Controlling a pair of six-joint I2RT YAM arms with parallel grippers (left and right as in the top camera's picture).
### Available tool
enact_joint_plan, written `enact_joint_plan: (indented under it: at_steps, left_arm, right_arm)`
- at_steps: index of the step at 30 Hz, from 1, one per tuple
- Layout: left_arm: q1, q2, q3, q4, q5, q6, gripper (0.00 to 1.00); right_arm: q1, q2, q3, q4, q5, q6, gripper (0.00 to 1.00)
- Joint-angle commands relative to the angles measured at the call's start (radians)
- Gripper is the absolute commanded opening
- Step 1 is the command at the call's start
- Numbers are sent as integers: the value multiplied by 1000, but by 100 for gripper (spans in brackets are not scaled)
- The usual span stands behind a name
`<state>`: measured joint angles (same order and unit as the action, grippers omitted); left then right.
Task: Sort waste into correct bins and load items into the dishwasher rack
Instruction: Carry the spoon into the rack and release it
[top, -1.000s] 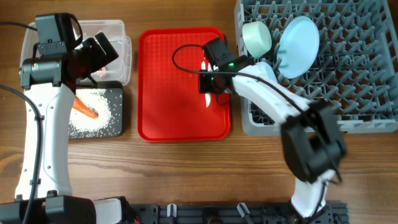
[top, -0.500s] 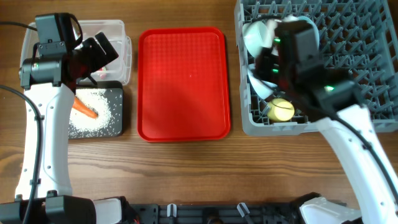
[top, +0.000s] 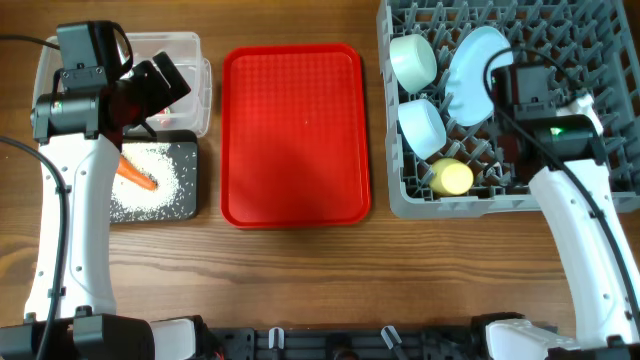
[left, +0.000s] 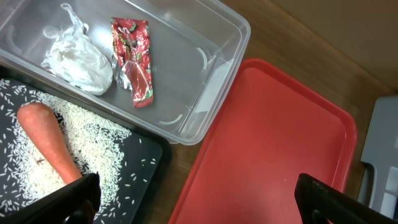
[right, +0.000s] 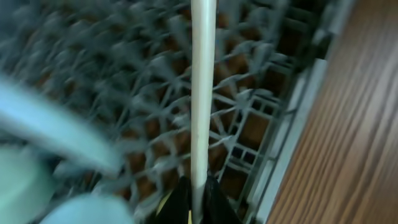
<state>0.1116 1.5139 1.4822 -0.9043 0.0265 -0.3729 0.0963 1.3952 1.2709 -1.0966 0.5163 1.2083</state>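
Observation:
The white plastic spoon goes down with my right gripper toward the rack's grid beside the yellow cup (top: 452, 178) next and is released, since empty pegs show there.
My right gripper (top: 527, 92) hovers over the grey dishwasher rack (top: 600, 60), shut on the white plastic spoon (right: 202, 93), whose handle points away over the grid. The rack holds the pale blue plate (top: 475, 70), two bowls (top: 412, 60) (top: 422, 125) and the yellow cup (top: 452, 178). My left gripper (left: 199, 202) is open and empty above the clear tub (left: 217, 62), which holds the tissue (left: 78, 56) and red wrapper (left: 134, 59). The carrot (left: 50, 143) and rice (left: 106, 143) lie in the black tray (left: 149, 162). No brown lump shows.
The flat red serving tray (top: 295, 130) lies between the bins and the rack with nothing on it. Bare wooden table runs along the front edge. The right wrist view is blurred.
My right arm has carried the spoon off the red tray and across to the right-middle of the rack. The left arm has not moved.

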Motion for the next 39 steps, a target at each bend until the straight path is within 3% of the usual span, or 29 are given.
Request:
enact_joint_plan:
  at_steps: [1, 17, 19, 28, 29, 30, 34, 39]
  left_arm:
    - [5, 7, 5, 2, -10, -2, 100]
    - [5, 7, 5, 2, -10, -2, 100]
    - [5, 7, 5, 2, -10, -2, 100]
    - [5, 7, 5, 2, -10, -2, 100]
    - [5, 7, 5, 2, -10, -2, 100]
    - [5, 7, 5, 2, -10, -2, 100]
    - [5, 7, 5, 2, -10, -2, 100]
    - [5, 7, 5, 2, -10, -2, 100]
  right_arm:
    - [-61, 17, -73, 36, 60, 134, 4]
    - [-103, 24, -175, 210, 6, 63, 6]
    - [-103, 24, -175, 209, 2, 63, 13]
    - [-103, 38, -185, 199, -5, 63, 18]
    - [-103, 45, -185, 199, -9, 63, 23]
    - [-103, 51, -185, 200, -9, 63, 34]
    - [-103, 49, -184, 219, -16, -1, 100]
    - [-102, 2, -139, 227, -52, -207, 100]
